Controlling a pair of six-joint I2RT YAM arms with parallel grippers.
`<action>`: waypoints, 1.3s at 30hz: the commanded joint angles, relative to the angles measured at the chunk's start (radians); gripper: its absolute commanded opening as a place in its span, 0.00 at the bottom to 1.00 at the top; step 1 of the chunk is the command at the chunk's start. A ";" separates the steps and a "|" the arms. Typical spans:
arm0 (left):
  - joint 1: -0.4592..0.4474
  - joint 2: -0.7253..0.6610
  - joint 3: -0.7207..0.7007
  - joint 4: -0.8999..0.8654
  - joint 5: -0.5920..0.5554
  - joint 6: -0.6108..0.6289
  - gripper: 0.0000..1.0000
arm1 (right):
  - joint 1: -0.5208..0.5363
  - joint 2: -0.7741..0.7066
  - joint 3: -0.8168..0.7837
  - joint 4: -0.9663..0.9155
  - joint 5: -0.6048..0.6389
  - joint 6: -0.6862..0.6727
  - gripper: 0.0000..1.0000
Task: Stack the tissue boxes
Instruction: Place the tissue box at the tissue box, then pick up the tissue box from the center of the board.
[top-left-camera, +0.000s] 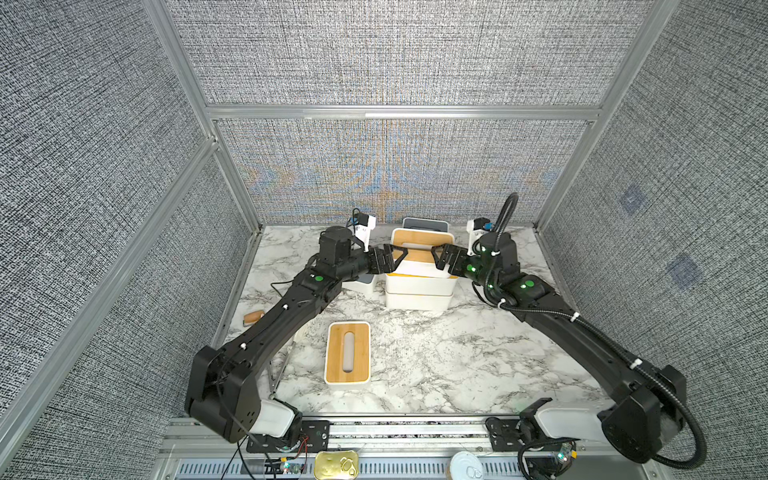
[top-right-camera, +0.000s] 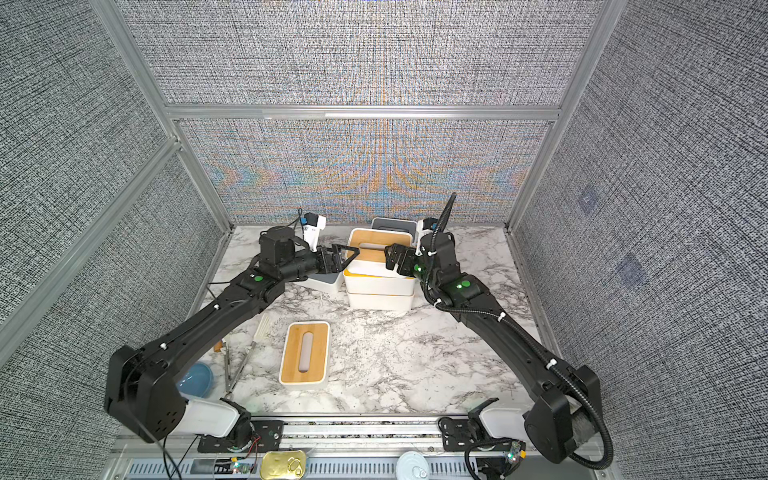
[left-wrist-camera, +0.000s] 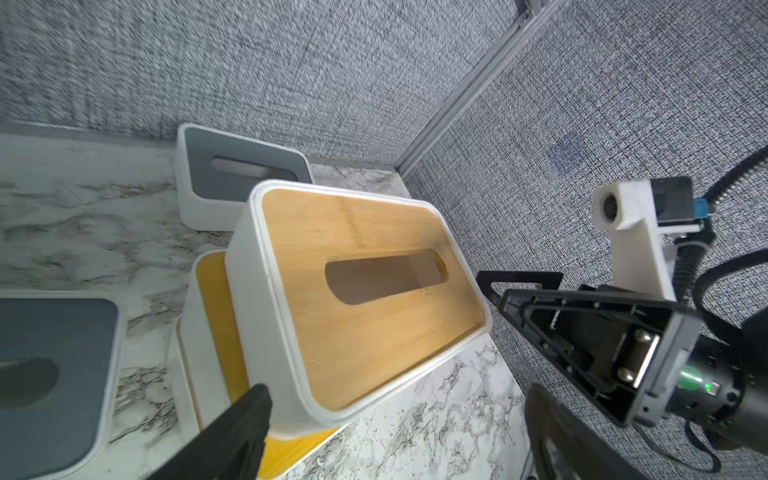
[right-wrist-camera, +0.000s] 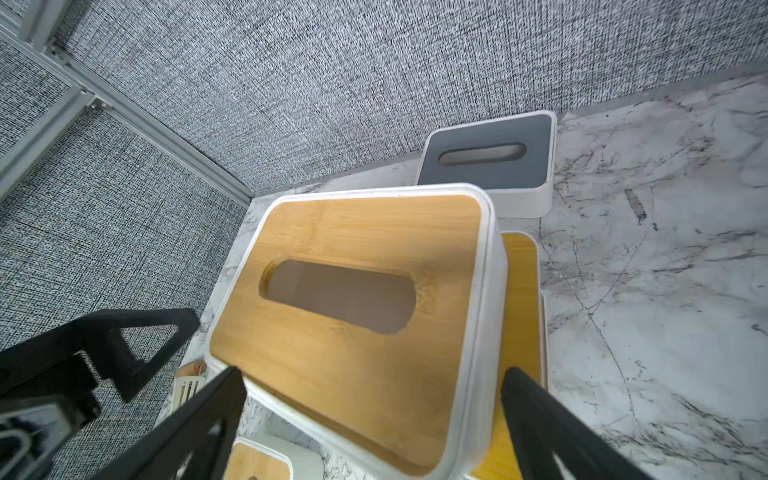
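The front bamboo box's open slot leaves room for one finger, so my left gripper will next move back and down onto the front bamboo box's long side by the tongs (top-left-camera: 334, 353).
Three tissue boxes are piled at the back middle. The top box (top-left-camera: 419, 243) (left-wrist-camera: 353, 232) (right-wrist-camera: 353, 232) has a bamboo lid and lies askew on two white boxes (top-left-camera: 419, 286), so a yellow lid below (left-wrist-camera: 212, 324) shows. My left gripper (top-left-camera: 397, 259) (left-wrist-camera: 395, 419) stands open at the top box's left end, one finger (left-wrist-camera: 245, 419) beside its corner. My right gripper (top-left-camera: 436, 257) (right-wrist-camera: 374, 415) is open, its jaws either side of the right end. Loose boxes: a grey-lidded one (top-left-camera: 426, 224) behind, another (left-wrist-camera: 54, 374) under the left wrist, a bamboo one (top-left-camera: 348, 352) in front.
The marble table (top-left-camera: 457, 357) is closed in by grey fabric walls on aluminium posts. At the left front lie a blue bowl (top-right-camera: 195, 380), metal tongs (top-right-camera: 232, 370) and a white spatula (top-right-camera: 262, 326). Two tins (top-left-camera: 336, 465) sit on the front rail.
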 joint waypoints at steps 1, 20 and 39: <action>0.002 -0.085 -0.031 -0.087 -0.121 0.076 0.96 | 0.001 -0.041 -0.013 0.032 0.044 -0.015 0.99; -0.002 -0.596 -0.710 -0.179 -0.498 -0.047 0.99 | 0.198 -0.255 -0.121 -0.120 0.244 -0.023 0.99; -0.054 -0.606 -0.848 -0.277 -0.502 -0.156 0.82 | 0.369 -0.480 -0.427 -0.041 0.262 -0.014 0.99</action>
